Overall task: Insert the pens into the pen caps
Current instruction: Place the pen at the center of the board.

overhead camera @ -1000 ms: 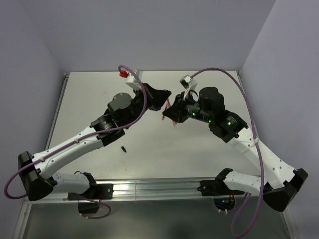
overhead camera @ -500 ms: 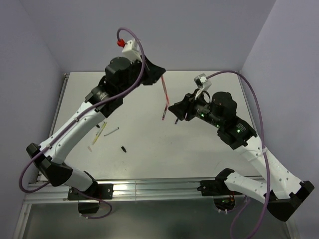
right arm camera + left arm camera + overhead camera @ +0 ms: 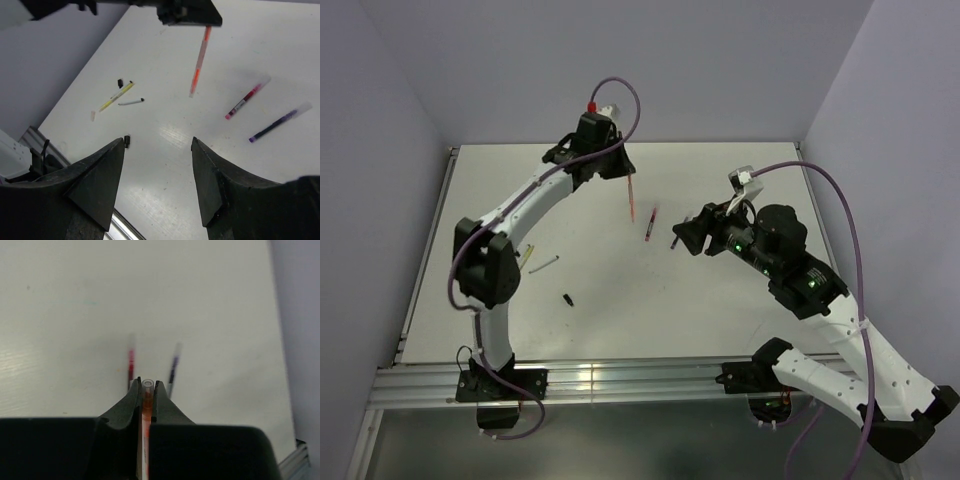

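Note:
The left gripper lowers the hanging orange pen toward the spot beside the red pen [image 3: 649, 224] next, away from the dark purple pen.
My left gripper [image 3: 617, 172] is raised over the back of the table, shut on an orange pen [image 3: 631, 200] that hangs tip-down. In the left wrist view a clear tube end [image 3: 147, 384] of that pen shows between the shut fingertips of the left gripper [image 3: 147, 388]. A red pen [image 3: 649, 224] and a dark purple pen [image 3: 674, 239] lie on the table below. My right gripper [image 3: 157, 142] stands open and empty, to the right of both. A yellow pen [image 3: 116, 96], a white-black pen [image 3: 131, 102], two black pen caps [image 3: 127, 141] [image 3: 120, 83] and a whitish cap [image 3: 93, 115] lie further left.
The white table [image 3: 740, 300] is walled by purple panels at the back and sides. A metal rail [image 3: 620, 378] runs along the near edge. The left arm's elbow [image 3: 485, 262] stands close to the yellow pen [image 3: 527, 258] and one black cap [image 3: 566, 298].
The two grippers were together at the table's middle. The left one has lifted the orange pen away to the back left. The right gripper has opened and drawn back to the right.

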Controlling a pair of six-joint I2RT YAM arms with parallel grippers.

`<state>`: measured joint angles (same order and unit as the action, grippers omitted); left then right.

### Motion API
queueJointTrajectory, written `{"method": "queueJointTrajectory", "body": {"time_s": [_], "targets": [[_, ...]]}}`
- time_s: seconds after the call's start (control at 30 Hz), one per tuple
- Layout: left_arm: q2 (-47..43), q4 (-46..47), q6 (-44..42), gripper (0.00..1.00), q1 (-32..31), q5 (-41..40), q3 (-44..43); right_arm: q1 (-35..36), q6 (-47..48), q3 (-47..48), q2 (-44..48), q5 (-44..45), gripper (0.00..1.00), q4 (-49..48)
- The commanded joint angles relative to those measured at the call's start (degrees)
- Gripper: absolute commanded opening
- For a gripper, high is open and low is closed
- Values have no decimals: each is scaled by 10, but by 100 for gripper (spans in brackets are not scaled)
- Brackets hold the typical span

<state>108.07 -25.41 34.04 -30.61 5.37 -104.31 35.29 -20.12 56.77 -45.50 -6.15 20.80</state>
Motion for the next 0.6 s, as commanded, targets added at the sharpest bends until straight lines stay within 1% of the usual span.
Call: {"method": "queueJointTrajectory", "body": {"time_s": [0.0, 0.13, 0.27, 0.33, 0.57], "targets": [[83, -39, -22, 0, 6, 10, -42, -6, -2, 4, -6, 22, 64, 0], [165, -55, -20, 0, 14, 3, -99, -11, -2, 0, -8, 23, 65, 3], [219, -54, -9, 0, 15, 9, -119, -14, -2, -5, -6, 23, 65, 1], [232, -47, -3, 0, 15, 10, -109, -15, -2, -8, -6, 21, 66, -1], [233, 3, 21, 1, 15, 10, -61, -22, -4, -10, -14, 6, 66, -7]]}}
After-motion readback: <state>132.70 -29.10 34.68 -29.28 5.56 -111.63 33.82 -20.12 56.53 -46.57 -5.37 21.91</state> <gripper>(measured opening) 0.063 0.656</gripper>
